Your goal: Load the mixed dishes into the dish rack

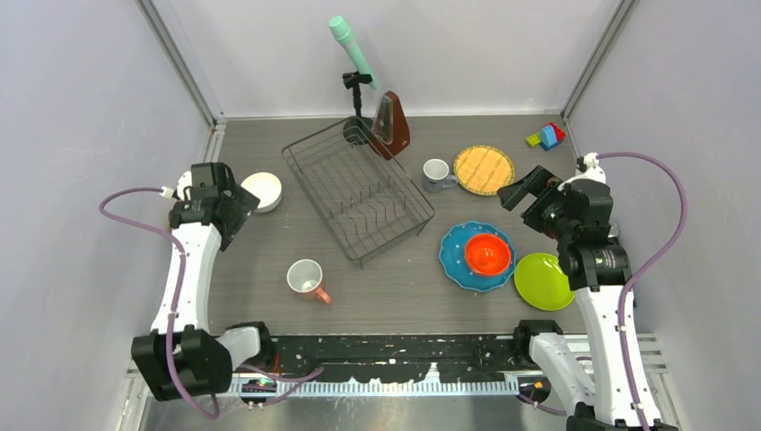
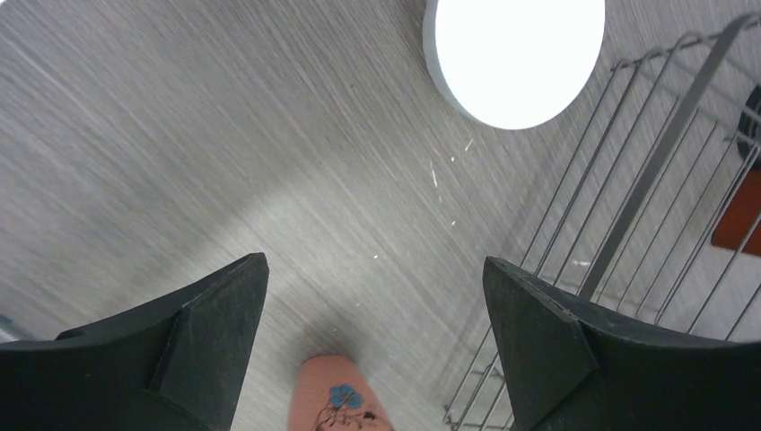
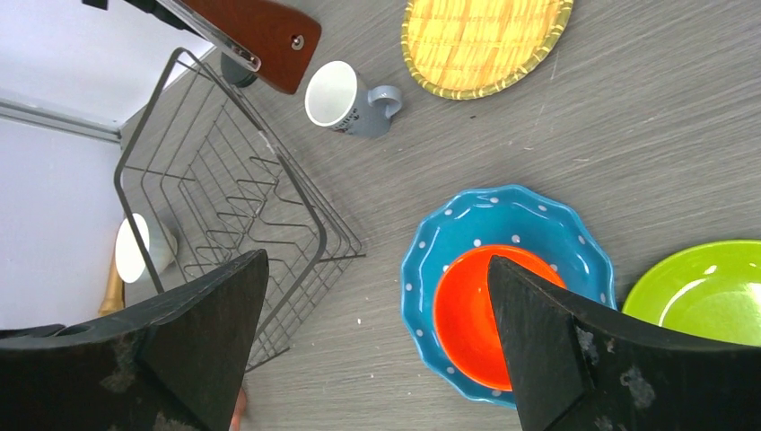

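Observation:
The bare tabletop leaves room for a finger outside the side of the white bowl below my left gripper, so next I need to lower that gripper open onto the near rim [image 1: 261, 210] [image 2: 453, 95] of the bowl.
The black wire dish rack [image 1: 396, 238] stands empty at the table's middle. A white bowl [image 1: 262, 190] sits left of it and a pink mug [image 1: 308, 280] lies in front of it. A small grey mug [image 1: 437, 173] and a yellow woven plate [image 1: 484, 169] sit to its right. An orange bowl [image 1: 488, 254] rests on the blue dotted plate [image 1: 458, 242], with a lime green plate [image 1: 541, 281] beside it. My left gripper [image 1: 244, 201] is open and empty beside the white bowl [image 2: 513, 54], to the left of the pink mug [image 2: 339, 400]. My right gripper [image 1: 520, 190] is open and empty above the orange bowl [image 3: 476, 314].
A brown metronome [image 1: 392, 124] stands at the rack's far corner, with a teal cylinder on a black stand [image 1: 352, 49] behind it. Coloured toy blocks [image 1: 546, 136] lie at the far right. Grey walls close in the table on three sides.

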`<state>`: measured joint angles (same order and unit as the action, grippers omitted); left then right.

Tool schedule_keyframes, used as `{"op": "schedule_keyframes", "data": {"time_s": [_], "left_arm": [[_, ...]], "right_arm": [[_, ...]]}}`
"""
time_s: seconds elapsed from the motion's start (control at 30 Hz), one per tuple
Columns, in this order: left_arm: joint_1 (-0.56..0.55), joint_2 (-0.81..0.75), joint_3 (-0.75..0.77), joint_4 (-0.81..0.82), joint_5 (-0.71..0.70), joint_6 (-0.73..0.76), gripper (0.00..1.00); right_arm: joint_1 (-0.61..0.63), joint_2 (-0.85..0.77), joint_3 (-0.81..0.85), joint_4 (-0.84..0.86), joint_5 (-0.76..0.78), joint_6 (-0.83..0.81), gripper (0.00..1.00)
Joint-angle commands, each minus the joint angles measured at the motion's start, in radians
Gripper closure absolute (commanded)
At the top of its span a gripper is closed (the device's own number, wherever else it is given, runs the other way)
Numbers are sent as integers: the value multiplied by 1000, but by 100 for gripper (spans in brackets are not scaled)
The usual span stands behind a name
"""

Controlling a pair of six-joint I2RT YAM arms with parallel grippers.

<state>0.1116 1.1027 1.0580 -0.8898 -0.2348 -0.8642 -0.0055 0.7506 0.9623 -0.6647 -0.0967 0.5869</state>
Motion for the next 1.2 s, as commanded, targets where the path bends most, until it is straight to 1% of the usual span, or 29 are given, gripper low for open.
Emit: {"op": "schedule_keyframes", "data": {"time_s": [0.0, 0.1, 0.17, 0.3, 0.4, 0.57, 0.67, 0.7, 0.77, 0.8, 0.9, 0.93, 0.97, 1.07, 1.1, 1.17], "left_arm": [[53, 82, 42, 68, 70, -84, 8], [75, 154, 38, 104, 93, -123, 9], [87, 205, 38, 133, 104, -169, 12], [95, 296, 25, 269, 148, -235, 17], [95, 364, 25, 335, 147, -288, 19], [95, 451, 34, 382, 125, -379, 20], [96, 493, 36, 397, 97, -423, 24], [95, 510, 37, 403, 94, -435, 28], [96, 537, 39, 409, 96, -454, 40], [96, 549, 41, 410, 101, -456, 45], [96, 574, 50, 394, 100, -450, 51], [96, 581, 53, 385, 92, -446, 56], [96, 585, 55, 372, 81, -446, 63], [96, 583, 71, 356, 71, -424, 95], [95, 575, 79, 341, 69, -419, 100], [96, 542, 81, 328, 75, -405, 100]], "right_arm": [[6, -16, -7, 66, -32, 23, 2], [6, -10, -9, 66, -37, 24, 2], [6, 1, -4, 66, -45, 24, 2], [6, 19, 1, 66, -73, 27, 2], [6, 32, 3, 73, -114, 34, 3], [6, 52, 3, 80, -132, 42, 3], [6, 67, 6, 82, -134, 44, 3], [6, 70, 9, 82, -135, 44, 4], [6, 81, 13, 80, -136, 44, 4], [6, 87, 14, 80, -136, 46, 4], [6, 97, 16, 79, -141, 49, 4], [6, 101, 17, 79, -143, 51, 4], [6, 102, 20, 80, -146, 52, 4], [6, 108, 24, 82, -147, 57, 5], [6, 109, 26, 83, -148, 62, 5], [6, 114, 28, 89, -158, 70, 5]]}}
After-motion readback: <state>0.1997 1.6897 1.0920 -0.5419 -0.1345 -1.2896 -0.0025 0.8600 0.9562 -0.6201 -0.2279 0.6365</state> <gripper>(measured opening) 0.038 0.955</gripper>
